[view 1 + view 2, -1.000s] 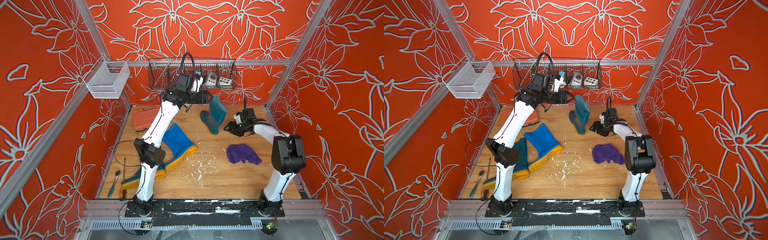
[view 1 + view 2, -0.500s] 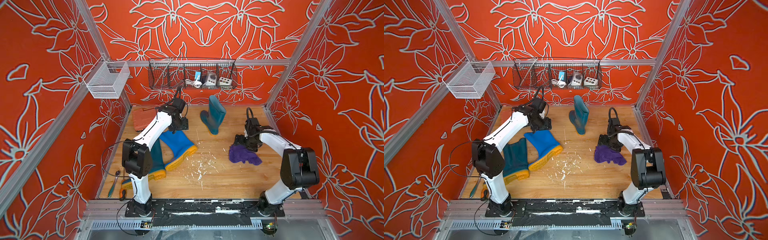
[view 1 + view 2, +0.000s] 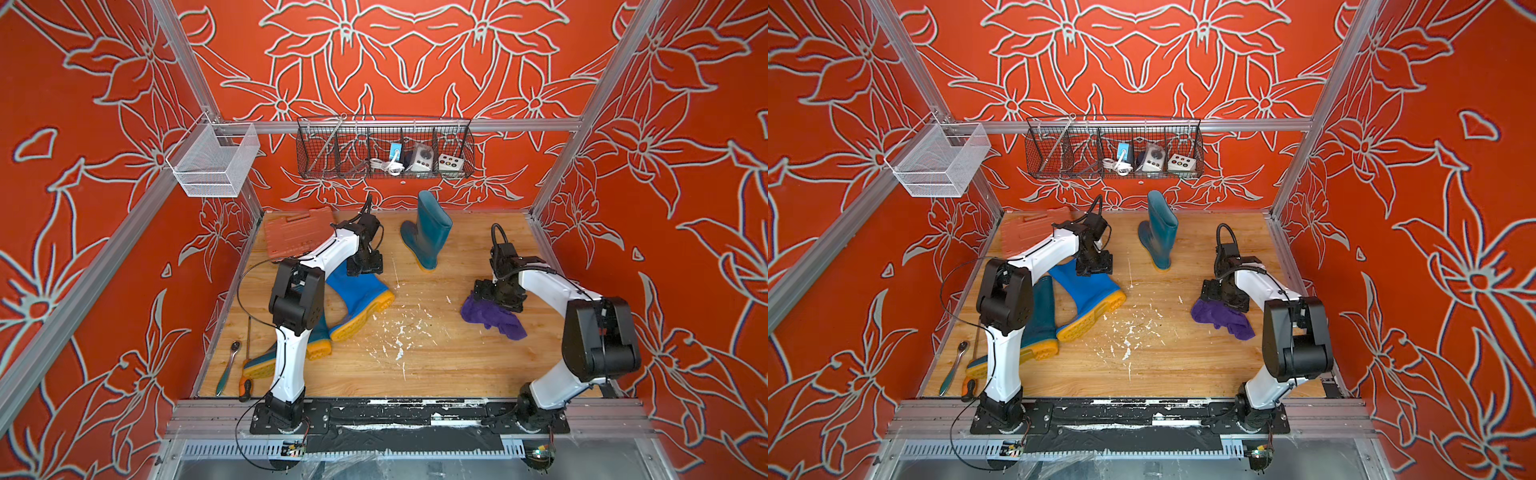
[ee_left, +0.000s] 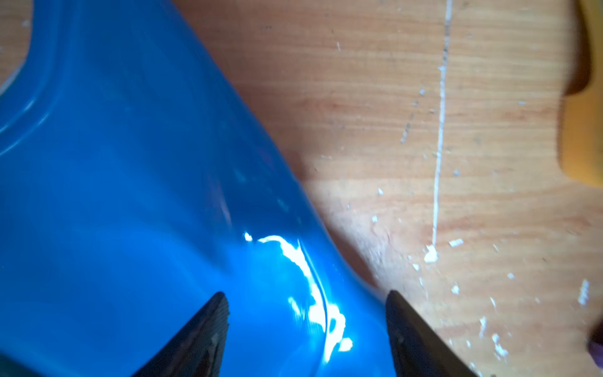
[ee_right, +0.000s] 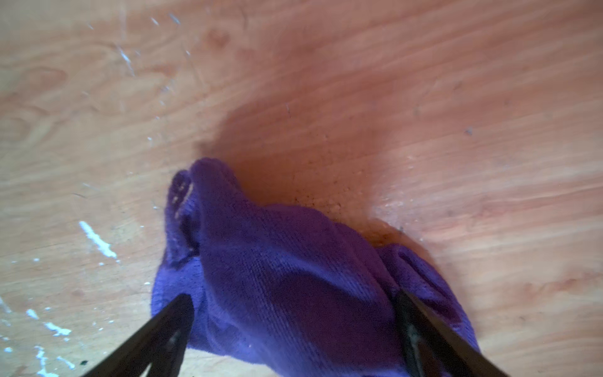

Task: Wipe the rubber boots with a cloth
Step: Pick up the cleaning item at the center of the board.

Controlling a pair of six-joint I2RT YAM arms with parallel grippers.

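The purple cloth lies bunched up between my right gripper's open fingers, so I will lower the gripper onto the cloth's raised middle fold [image 3: 483, 310] [image 5: 307, 320] and close it there.
A bright blue boot [image 3: 359, 297] [image 3: 1090, 291] lies on its side on the wooden floor. My left gripper [image 3: 365, 266] [image 3: 1094, 266] hovers low over its shaft, open. In the left wrist view the gripper [image 4: 305, 295] has one finger over the glossy blue rubber [image 4: 146, 196] and the other at its edge. One dark teal boot [image 3: 428, 232] [image 3: 1158, 232] stands upright at the back. Another [image 3: 1042, 311] lies under the left arm. The purple cloth [image 3: 494, 320] [image 3: 1223, 320] is bunched at the right. My right gripper [image 3: 496, 293] [image 5: 293, 295] is open, with the cloth [image 5: 277, 261] between its fingers.
An orange tool case [image 3: 297, 232] lies at the back left. A ratchet wrench [image 3: 226, 368] and a screwdriver [image 3: 245, 388] lie by the front left edge. A black wire basket [image 3: 384, 149] and a white mesh basket [image 3: 212, 160] hang on the walls. White flecks [image 3: 399, 332] dot the floor.
The left arm came down from beside the upright teal boot to the blue boot. The right arm swung from near that boot to the cloth and its jaws widened.
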